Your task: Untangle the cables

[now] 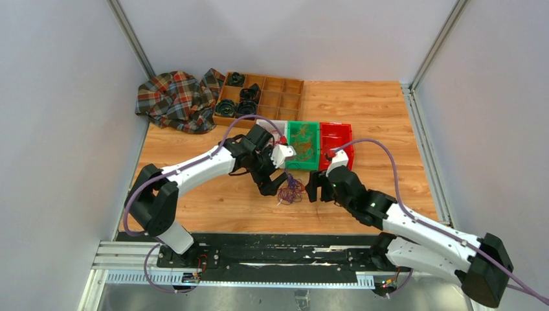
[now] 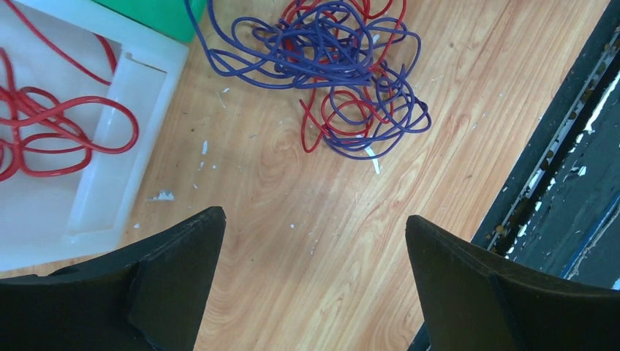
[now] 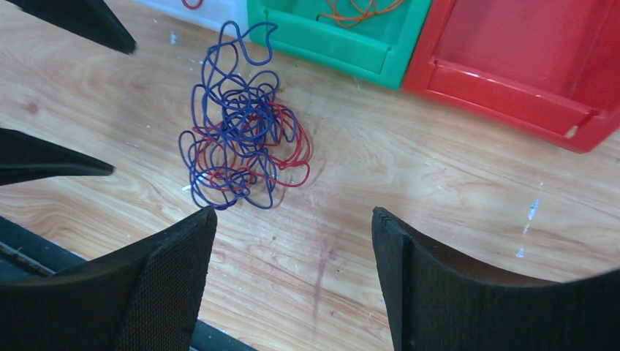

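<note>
The right gripper moves down to the left in the top view next, onto the far purple cable pieces below it on that side, clear of the red cable.
A tangle of purple-blue and red cables (image 1: 291, 189) lies loose on the wooden table. In the left wrist view the tangle (image 2: 351, 73) is ahead of my left gripper (image 2: 314, 219), which stands open over bare wood with nothing between its fingers. In the right wrist view the tangle (image 3: 241, 139) sits just beyond the left fingertip of my right gripper (image 3: 292, 216), also open and holding nothing. Seen from above, the left gripper (image 1: 270, 183) is on the tangle's left and the right gripper (image 1: 315, 192) on its right. More red cables (image 2: 44, 131) lie in the white bin, and orange cables (image 3: 365, 9) in the green bin.
Behind the tangle stand a white bin (image 2: 139, 124), a green bin (image 1: 303, 162) and a red bin (image 1: 336, 139) side by side. Further back are a wooden divider tray (image 1: 285, 97) with black coiled rings and a plaid cloth (image 1: 175, 100). A black rail (image 2: 556, 183) runs along the near edge.
</note>
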Controlling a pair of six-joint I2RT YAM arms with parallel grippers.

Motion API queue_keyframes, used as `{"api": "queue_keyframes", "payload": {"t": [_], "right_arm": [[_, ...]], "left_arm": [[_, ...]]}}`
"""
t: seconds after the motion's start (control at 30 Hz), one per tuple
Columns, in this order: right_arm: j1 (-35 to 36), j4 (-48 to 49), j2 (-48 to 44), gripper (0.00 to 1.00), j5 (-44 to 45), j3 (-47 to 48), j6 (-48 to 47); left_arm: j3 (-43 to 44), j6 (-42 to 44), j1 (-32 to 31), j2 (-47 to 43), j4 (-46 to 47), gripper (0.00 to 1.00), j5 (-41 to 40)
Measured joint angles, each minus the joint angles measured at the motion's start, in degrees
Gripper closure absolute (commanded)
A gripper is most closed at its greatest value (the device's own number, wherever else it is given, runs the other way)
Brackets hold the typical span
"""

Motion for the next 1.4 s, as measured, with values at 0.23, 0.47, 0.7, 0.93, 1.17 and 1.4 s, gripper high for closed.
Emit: {"api": "queue_keyframes", "payload": {"t": [0.23, 0.47, 0.7, 0.93, 1.17, 1.4], "right_arm": [[0.0, 3.2, 16.6, 0.25, -2.3, 5.9, -1.1], [0.0, 9.1, 30.3, 0.40, -4.8, 12.6, -2.6], [0.1, 11.9, 35.6, 0.79, -6.4, 13.4, -2.8], [0.7, 14.7, 30.4, 0.99, -9.9, 12.4, -3.0], [0.7, 20.7, 16.3, 0.99, -13.6, 8.5, -2.0], [0.7, 25.5, 11.1, 0.99, -16.4, 4.5, 1.5]], "left_arm": [[0.4, 0.0, 5.6, -5.9, 0.0, 0.02, 0.0], [1.2, 0.9, 12.1, -10.6, -2.5, 0.02, 0.6], [0.9, 2.5, 13.4, -15.0, -5.6, 0.02, 1.8], [0.8, 3.9, 13.4, -16.9, -6.9, 0.01, 3.5], [-0.7, 4.6, 13.5, -17.9, -7.9, 0.04, 6.3], [-1.3, 4.7, 13.5, -20.0, -8.7, 0.05, 12.9]]}}
